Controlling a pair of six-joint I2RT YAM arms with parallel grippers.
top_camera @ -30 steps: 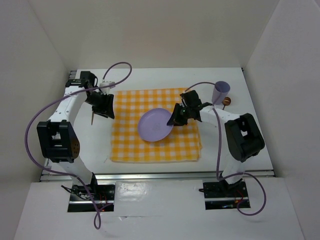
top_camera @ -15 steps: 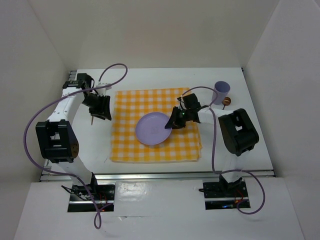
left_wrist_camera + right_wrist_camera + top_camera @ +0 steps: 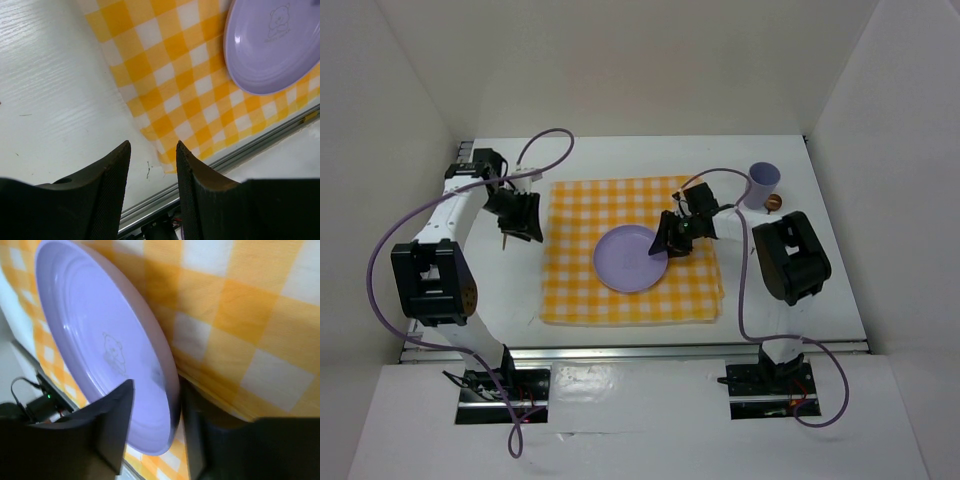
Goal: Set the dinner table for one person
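Note:
The thin utensil's handle lies below my left gripper, to its left in the top view, so open fingers shift there and lower around it next.
A lilac plate [image 3: 632,260] [image 3: 270,50] [image 3: 100,340] lies flat near the middle of the yellow-and-white checked cloth [image 3: 580,210] [image 3: 170,65] [image 3: 240,315], which is spread on the white dinner table [image 3: 620,160] [image 3: 50,100]. My right gripper [image 3: 663,243] [image 3: 156,385] is at the plate's right rim. Its jaws stand apart, one finger over the plate's inside and the other outside the rim. My left gripper [image 3: 525,228] [image 3: 153,145] hovers over the bare table just left of the cloth, open, with nothing between its fingers.
A lilac cup [image 3: 763,180] stands upright at the back right, off the cloth, with a small brown thing [image 3: 775,203] beside it. A thin dark utensil [image 3: 506,240] lies by the left gripper. A metal rail [image 3: 620,347] [image 3: 240,155] runs along the table's near edge.
The right gripper's jaws have widened off the plate's rim, and the plate has settled slightly nearer on the cloth. The left gripper has shifted a little to the left.

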